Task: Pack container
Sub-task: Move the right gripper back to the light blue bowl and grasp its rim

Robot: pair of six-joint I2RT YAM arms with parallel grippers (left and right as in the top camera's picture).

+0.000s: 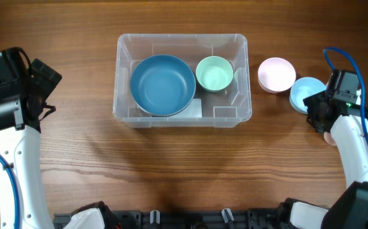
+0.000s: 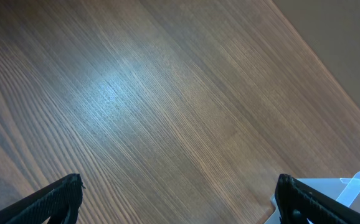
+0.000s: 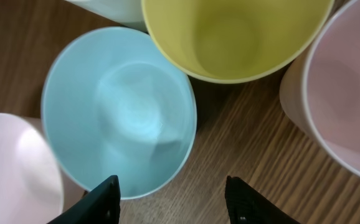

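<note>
The robot's right gripper needs to lower its fingers first, so that they can straddle the light blue bowl's rim (image 1: pixel 304 112) (image 3: pixel 169 179).
The clear container (image 1: pixel 123 89) stands at the table's middle back. It holds a large blue bowl (image 1: pixel 162 84) and a small green bowl (image 1: pixel 214 73). To its right stand a pink bowl (image 1: pixel 276 74) and a light blue bowl (image 1: pixel 304 90). My right gripper (image 1: pixel 314 109) is open at the light blue bowl's near edge. In the right wrist view the gripper (image 3: pixel 174 202) has its left finger over the rim of the light blue bowl (image 3: pixel 121 112) and its right finger over bare wood. My left gripper (image 1: pixel 47 83) is open and empty at the far left. In the left wrist view it (image 2: pixel 180 205) hangs over bare wood.
The right wrist view shows a yellow cup (image 3: pixel 236 37), a pink cup (image 3: pixel 342 93) at the right and another pink one (image 3: pixel 15 168) at the left, close round the light blue bowl. A corner of the container (image 2: pixel 354 186) shows in the left wrist view.
</note>
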